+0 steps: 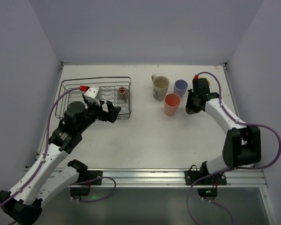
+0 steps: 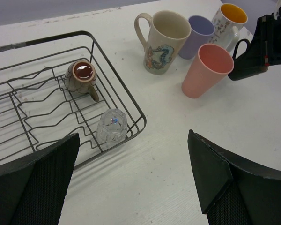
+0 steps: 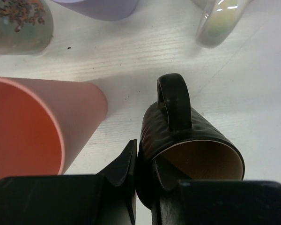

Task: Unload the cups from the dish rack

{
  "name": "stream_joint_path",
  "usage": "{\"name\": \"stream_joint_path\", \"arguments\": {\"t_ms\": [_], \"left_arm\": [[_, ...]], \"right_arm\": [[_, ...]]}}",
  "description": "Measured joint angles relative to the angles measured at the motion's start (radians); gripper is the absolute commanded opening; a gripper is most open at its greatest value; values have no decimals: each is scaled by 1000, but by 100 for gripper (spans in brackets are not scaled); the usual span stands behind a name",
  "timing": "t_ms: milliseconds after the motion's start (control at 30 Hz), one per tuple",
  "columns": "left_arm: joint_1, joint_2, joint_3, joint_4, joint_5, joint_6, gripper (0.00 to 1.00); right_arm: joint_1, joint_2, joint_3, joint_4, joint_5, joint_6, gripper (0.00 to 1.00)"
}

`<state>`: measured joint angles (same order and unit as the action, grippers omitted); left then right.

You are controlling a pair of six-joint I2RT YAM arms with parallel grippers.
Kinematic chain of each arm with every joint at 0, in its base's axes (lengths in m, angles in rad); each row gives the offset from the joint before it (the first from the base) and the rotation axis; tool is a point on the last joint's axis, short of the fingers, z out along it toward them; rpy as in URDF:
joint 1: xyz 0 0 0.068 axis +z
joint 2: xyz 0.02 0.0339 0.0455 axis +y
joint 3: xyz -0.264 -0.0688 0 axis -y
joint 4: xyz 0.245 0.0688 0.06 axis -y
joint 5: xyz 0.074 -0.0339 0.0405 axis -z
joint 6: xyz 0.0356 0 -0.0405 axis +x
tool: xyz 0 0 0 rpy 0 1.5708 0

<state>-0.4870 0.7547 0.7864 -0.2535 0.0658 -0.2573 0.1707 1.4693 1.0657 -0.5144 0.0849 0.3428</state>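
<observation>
The table beside the salmon-pink tumbler (image 1: 172, 104) is bare. I will lower my right gripper and move it slightly toward there next to let go of the black mug (image 3: 187, 140).
The dish rack (image 1: 96, 78) stands at the back left and also shows in the left wrist view (image 2: 126, 93). In it lie the brown cup (image 2: 82, 77) and the clear glass (image 2: 111, 127), near its right end. My left gripper (image 2: 133, 183) is open and empty, above the rack's front edge, just left of its near right corner (image 1: 110, 112). On the table at the right stand the cream printed mug (image 1: 160, 87), lavender tumbler (image 1: 180, 87), salmon-pink tumbler (image 1: 172, 104) and pale mug with orange inside (image 2: 230, 21). My right gripper (image 3: 147, 178) is shut on the wall of the black mug (image 3: 187, 140), beside the salmon tumbler (image 3: 37, 126).
White side walls and a back wall enclose the table. The right arm (image 1: 222, 115) reaches along the right side. The pale mug's handle (image 3: 218, 23) lies just beyond the black mug.
</observation>
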Motion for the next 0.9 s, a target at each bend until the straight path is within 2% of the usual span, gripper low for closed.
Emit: {"name": "stream_joint_path", "arguments": {"t_ms": [167, 333, 367, 533, 900], "left_arm": [[0, 0, 0, -5, -2, 15, 100], [0, 2, 0, -12, -17, 16, 100], [0, 5, 0, -14, -21, 16, 100], [0, 31, 0, -19, -40, 16, 100], [0, 131, 47, -32, -48, -14, 100]], "right_arm": [[8, 97, 34, -1, 3, -4, 0], [23, 169, 79, -13, 24, -4, 4], [24, 176, 84, -13, 29, -4, 6], [24, 200, 86, -13, 41, -3, 26], [25, 152, 86, -7, 54, -9, 41]]}}
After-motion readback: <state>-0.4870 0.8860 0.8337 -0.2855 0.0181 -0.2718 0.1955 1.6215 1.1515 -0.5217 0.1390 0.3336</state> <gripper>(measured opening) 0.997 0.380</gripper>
